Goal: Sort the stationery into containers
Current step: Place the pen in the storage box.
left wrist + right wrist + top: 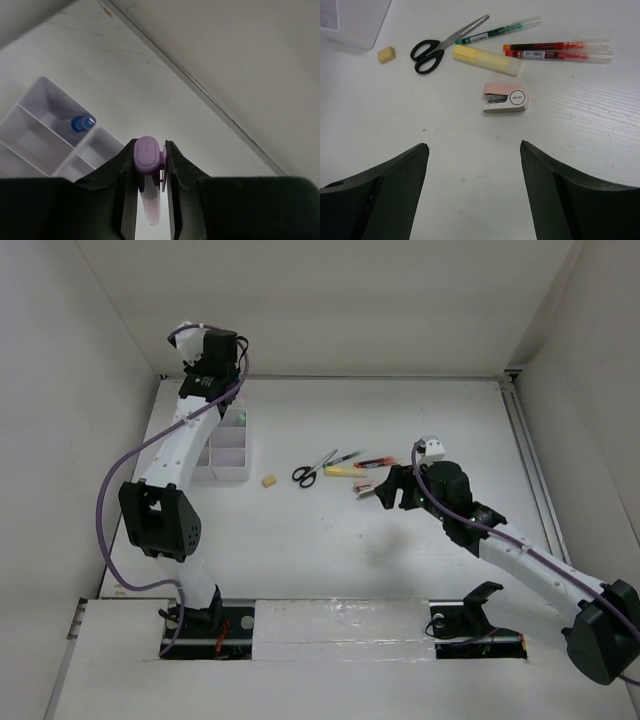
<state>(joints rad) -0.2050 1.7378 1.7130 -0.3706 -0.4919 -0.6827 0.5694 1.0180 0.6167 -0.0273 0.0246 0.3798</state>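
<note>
The purple-capped marker is still high above the tray, so my left gripper will next lower toward the tray's far compartment beside the blue-capped bottle and release the purple-capped marker [148, 154].
My left gripper [213, 370] [150, 145] is raised near the back wall, above the far end of the white organizer tray [228, 472] [30, 131]. It is shut on a purple-capped marker [148, 154] with a clear barrel. A blue-capped bottle [81, 123] lies in one tray compartment. My right gripper [376, 490] [472, 145] hangs open over the table, just short of a pink stapler [506, 97]. Beyond the stapler lie black-handled scissors [436, 46] [312, 470], a yellow highlighter [487, 60], a green pen [500, 31], two red pens [560, 50] and a tan eraser [386, 54] [267, 480].
White walls enclose the table at the back and on both sides. A raised rail [528, 460] runs along the right edge. The loose stationery sits mid-table, between the tray and my right arm.
</note>
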